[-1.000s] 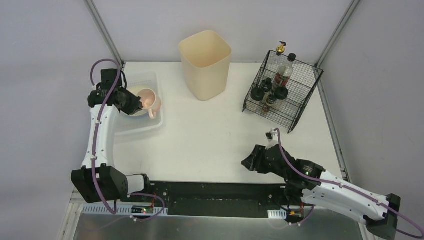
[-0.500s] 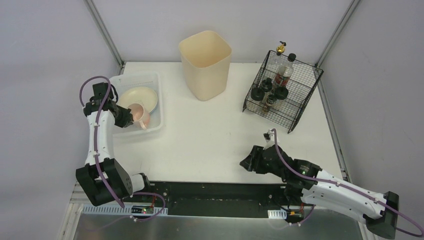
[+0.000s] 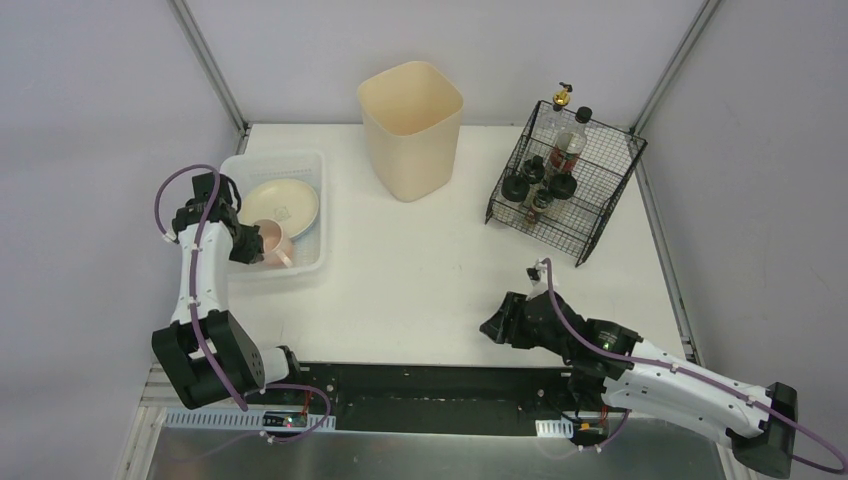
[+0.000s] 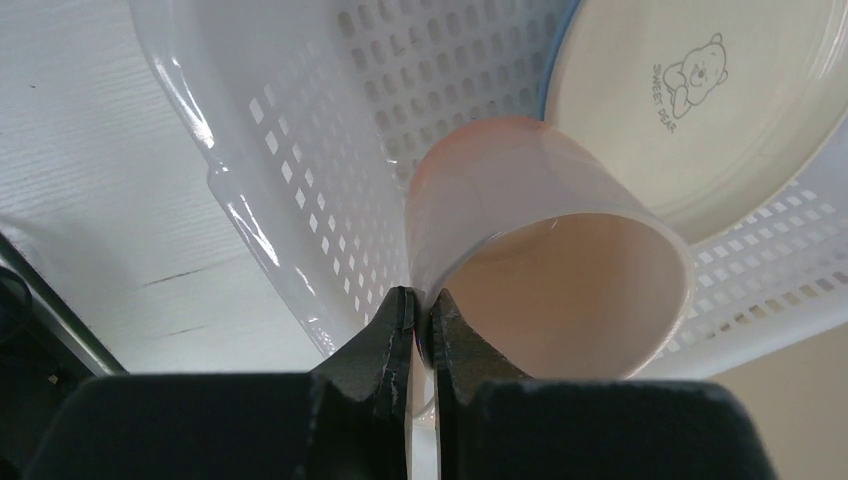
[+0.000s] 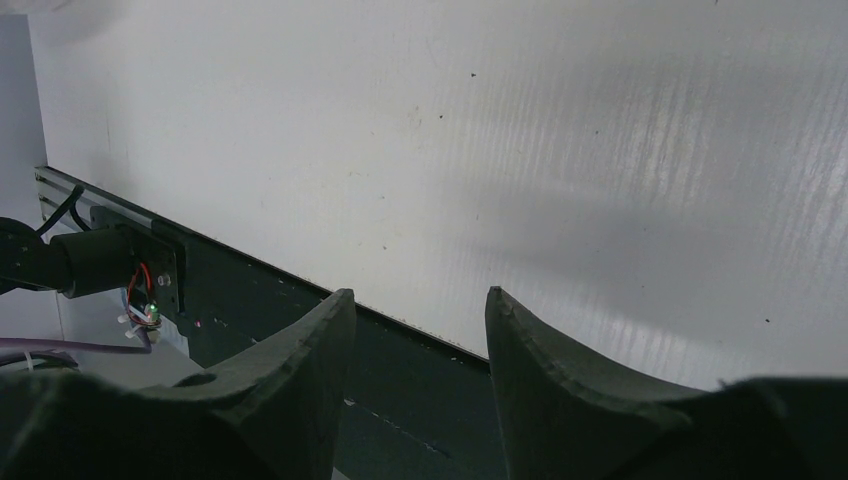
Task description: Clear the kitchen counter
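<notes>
The robot will next use its left gripper to bring the cup down and back to the basket's near end (image 3: 271,268) (image 4: 375,205), clear of the plate, and let go of it.
The kitchen counter (image 3: 430,270) is a big white tabletop. At its left stands a white perforated basket (image 3: 318,262) holding a cream plate (image 3: 283,203) with a bear drawing (image 4: 690,100). A pink cup (image 3: 272,243) is tipped on its side in the basket's near end, mouth towards my wrist camera (image 4: 530,200). My left gripper (image 3: 250,245) is shut on the cup's wall at the rim (image 4: 422,305), one finger inside and one outside. Over the counter's front edge my right gripper (image 3: 492,325) stands open and holds nothing (image 5: 420,300).
A tall cream bin (image 3: 410,128) stands at the back centre. A black wire rack (image 3: 612,200) with several bottles (image 3: 560,160) sits at the back right. The dark metal frame (image 5: 300,310) runs along the counter's front edge.
My left arm has drawn the pink cup from over the plate towards the basket's near end, uncovering the plate. The right arm has hardly moved.
</notes>
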Controlling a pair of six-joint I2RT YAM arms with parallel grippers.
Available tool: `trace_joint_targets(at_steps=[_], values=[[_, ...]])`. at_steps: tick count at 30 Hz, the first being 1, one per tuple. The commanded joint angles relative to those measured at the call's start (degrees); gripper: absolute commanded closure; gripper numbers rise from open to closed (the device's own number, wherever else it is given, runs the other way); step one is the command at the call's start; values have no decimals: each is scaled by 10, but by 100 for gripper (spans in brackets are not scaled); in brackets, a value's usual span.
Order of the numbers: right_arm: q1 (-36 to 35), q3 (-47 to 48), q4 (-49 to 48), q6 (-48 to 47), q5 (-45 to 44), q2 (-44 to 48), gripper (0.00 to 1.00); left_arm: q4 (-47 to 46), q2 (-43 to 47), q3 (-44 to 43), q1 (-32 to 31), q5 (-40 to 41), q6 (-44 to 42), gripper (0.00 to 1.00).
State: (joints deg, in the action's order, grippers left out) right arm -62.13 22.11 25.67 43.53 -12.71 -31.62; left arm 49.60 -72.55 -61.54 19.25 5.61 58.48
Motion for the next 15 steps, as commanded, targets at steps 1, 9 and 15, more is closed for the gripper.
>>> trace_joint_targets(at_steps=[1, 9, 15], values=[[-3, -5, -19, 8, 0, -2, 46, 33, 10, 11, 8, 48, 51, 100], [-3, -12, -26, 10, 2, -5, 46, 48, 21, 26, 8, 79, 100, 100], [-3, -16, -28, 11, 1, -4, 46, 52, 12, 27, 8, 76, 128, 100]])
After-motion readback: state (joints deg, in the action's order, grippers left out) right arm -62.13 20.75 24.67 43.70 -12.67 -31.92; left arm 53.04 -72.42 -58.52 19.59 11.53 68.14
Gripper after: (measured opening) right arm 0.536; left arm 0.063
